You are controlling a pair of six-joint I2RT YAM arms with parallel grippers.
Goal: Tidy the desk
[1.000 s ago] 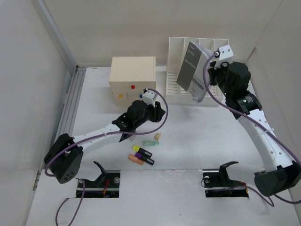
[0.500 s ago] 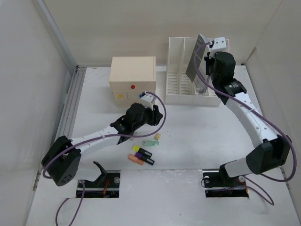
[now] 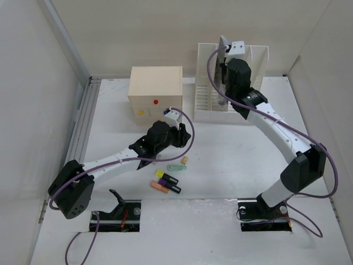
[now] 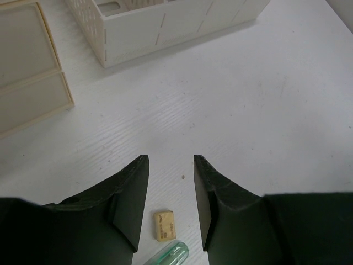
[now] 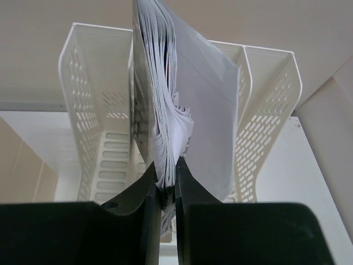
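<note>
The rack's second slot (image 3: 217,104) (image 5: 139,167) is below my right gripper, to the left in the top view. My right gripper needs to lower the edge-on booklet there next and release it.
On the white desk (image 3: 231,160) lie a small tan eraser (image 3: 185,160), a pale green marker (image 3: 176,167) and several highlighters (image 3: 167,178). My left gripper (image 3: 183,137) hangs open well above the desk. In the left wrist view the left gripper (image 4: 171,160) has nothing between its fingers, and the eraser (image 4: 164,224) and green marker (image 4: 168,255) lie near its palm. My right gripper (image 3: 225,74) is shut on a thick booklet (image 3: 223,49). In the right wrist view the right gripper (image 5: 167,165) holds that booklet (image 5: 165,83) upright and edge-on over the white file rack (image 5: 94,110).
A cream three-drawer box (image 3: 155,91) stands at the back, left of the slotted file rack (image 3: 259,61). An orange highlighter (image 3: 159,186) lies nearest the arm bases. Grey walls close in both sides.
The right arm has swung left and carried the booklet from the rack's right side to over its left slots, turning it edge-on. The left arm has barely moved.
</note>
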